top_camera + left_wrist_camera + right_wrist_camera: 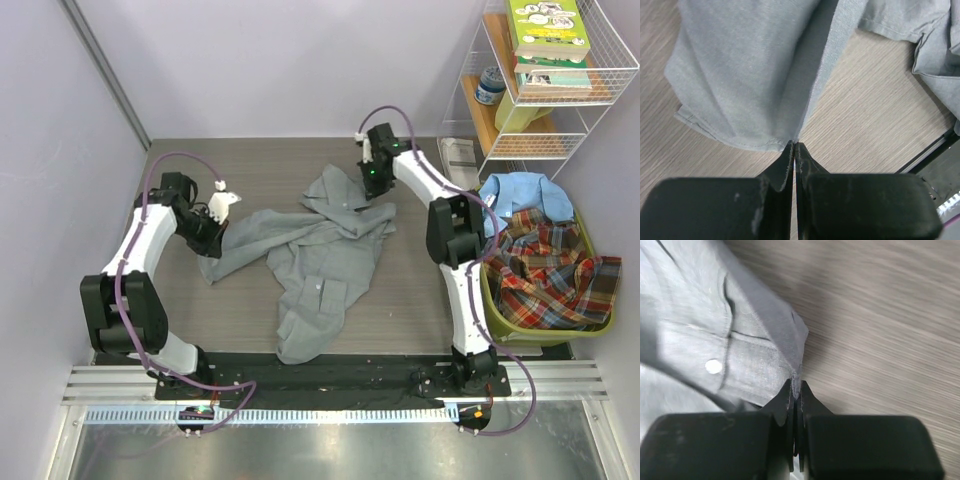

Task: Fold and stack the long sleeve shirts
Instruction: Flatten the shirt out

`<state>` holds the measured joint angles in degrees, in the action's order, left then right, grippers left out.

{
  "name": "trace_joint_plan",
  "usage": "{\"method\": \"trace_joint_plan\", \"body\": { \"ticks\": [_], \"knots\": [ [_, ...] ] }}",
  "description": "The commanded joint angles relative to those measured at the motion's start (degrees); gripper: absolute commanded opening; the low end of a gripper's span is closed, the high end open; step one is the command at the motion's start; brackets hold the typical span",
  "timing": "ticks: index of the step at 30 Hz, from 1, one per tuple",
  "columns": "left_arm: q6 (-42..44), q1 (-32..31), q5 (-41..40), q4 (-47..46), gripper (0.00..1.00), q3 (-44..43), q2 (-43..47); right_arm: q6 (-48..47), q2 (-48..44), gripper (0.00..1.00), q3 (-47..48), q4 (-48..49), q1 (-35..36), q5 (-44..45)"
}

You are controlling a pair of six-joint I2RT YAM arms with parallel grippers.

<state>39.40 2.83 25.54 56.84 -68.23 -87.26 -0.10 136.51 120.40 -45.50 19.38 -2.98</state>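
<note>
The cloth lies bunched, so next my right gripper needs to pull its pinched edge up and outward, then release it over the bare tabletop beyond the shirt [326,156].
A plain grey long sleeve shirt [320,262] lies crumpled across the middle of the table. My left gripper [214,240] sits at its left end, shut, with a hemmed fold of the grey cloth [745,90] pinched at the very tips [794,145]. My right gripper [377,195] is at the shirt's far right part, shut on an edge of the cloth next to a buttoned placket [740,365], with fabric showing between the jaws [797,386]. A light blue shirt [520,195] and a red-green plaid shirt [548,268] lie heaped in a basket at the right.
The green basket [500,312] stands at the table's right edge. Behind it is a white wire shelf [590,120] with books [545,35]. A leaflet [460,155] lies at the back right. A black mat [340,375] runs along the near edge.
</note>
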Motion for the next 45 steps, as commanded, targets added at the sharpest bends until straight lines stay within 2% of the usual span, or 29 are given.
{"method": "trace_joint_plan", "body": {
  "ticks": [1, 4, 11, 17, 23, 27, 29, 31, 33, 34, 35, 36, 37, 39, 41, 43, 45],
  "knots": [
    [-1.16, 1.21, 0.83, -0.42, 0.0, -4.72, 1.48, -2.36, -11.6, 0.01, 0.54, -0.38, -5.91, -13.14],
    [-1.78, 1.56, 2.05, 0.64, 0.0, -7.79, 2.36, -2.98, -16.35, 0.01, 0.98, -0.56, -9.25, -22.12],
    [-2.74, 1.65, 4.87, 2.05, 0.0, -12.72, 8.15, -5.26, -25.32, 0.01, 2.56, -3.19, -13.22, -32.77],
    [-1.52, 1.74, 8.04, 2.32, 0.0, -10.19, 16.23, -5.26, -31.46, 0.01, 4.58, -4.78, -14.54, -36.04],
    [3.49, 1.65, 7.59, 4.86, 0.0, -6.93, 19.32, -0.08, -35.69, 0.01, 1.69, 0.83, -13.23, -40.78],
    [3.41, 1.65, 8.04, 3.29, 0.0, -5.43, 19.33, 1.77, -32.12, 0.01, 2.03, 6.64, -8.05, -33.95],
    [2.18, 1.74, 8.12, 2.66, 0.0, -5.34, 18.36, 0.72, -28.86, 0.01, 4.65, 7.78, -4.36, -26.04],
    [1.13, 1.74, 7.95, 2.23, 0.0, -5.69, 16.25, 1.85, -21.75, 0.01, 7.38, 10.5, -3.03, -19.98],
    [0.33, 1.74, 7.42, 1.79, 0.0, -5.87, 14.59, 5.71, -12.9, 0.01, 15.53, 13.92, -2.94, -13.04],
    [-0.11, 1.74, 6.98, 0.3, 0.0, -5.69, 13.97, 5.11, -8.67, 0.04, 16.35, 14.81, -2.59, -10.75],
    [-0.55, 1.74, 6.37, -0.32, 0.0, -5.34, 13.53, 3.89, -7.06, 0.37, 17.05, 15.17, -1.63, -8.38],
    [-0.98, 1.74, 5.84, -0.59, 0.0, -5.25, 13.18, 1.44, -5.3, 0.56, 17.5, 13.87, -1.45, -8.01],
    [-1.25, 1.74, 4.79, -0.94, 0.0, -5.34, 12.48, 0.55, -4.16, 0.66, 17.76, 12.55, -1.45, -8.44],
    [-1.43, 2.0, 4.52, -0.85, 0.0, -5.77, 10.89, -1.38, -2.39, 0.79, 17.68, 7.39, -2.67, -12.8],
    [-1.43, 2.53, 4.78, -0.94, 0.0, -5.95, 9.75, -3.76, -3.69, 0.83, 14.71, 4.46, -4.69, -18.95],
    [-1.52, 2.53, 5.13, -0.94, 0.0, -5.95, 9.13, -8.22, -5.36, 0.89, 11.63, 0.6, -7.85, -29.15],
    [-1.08, 2.53, 5.66, -0.24, 0.0, -6.39, 8.17, -13.23, -6.78, 0.9, 8.46, -6.4, -8.91, -32.86]
  ]
}}
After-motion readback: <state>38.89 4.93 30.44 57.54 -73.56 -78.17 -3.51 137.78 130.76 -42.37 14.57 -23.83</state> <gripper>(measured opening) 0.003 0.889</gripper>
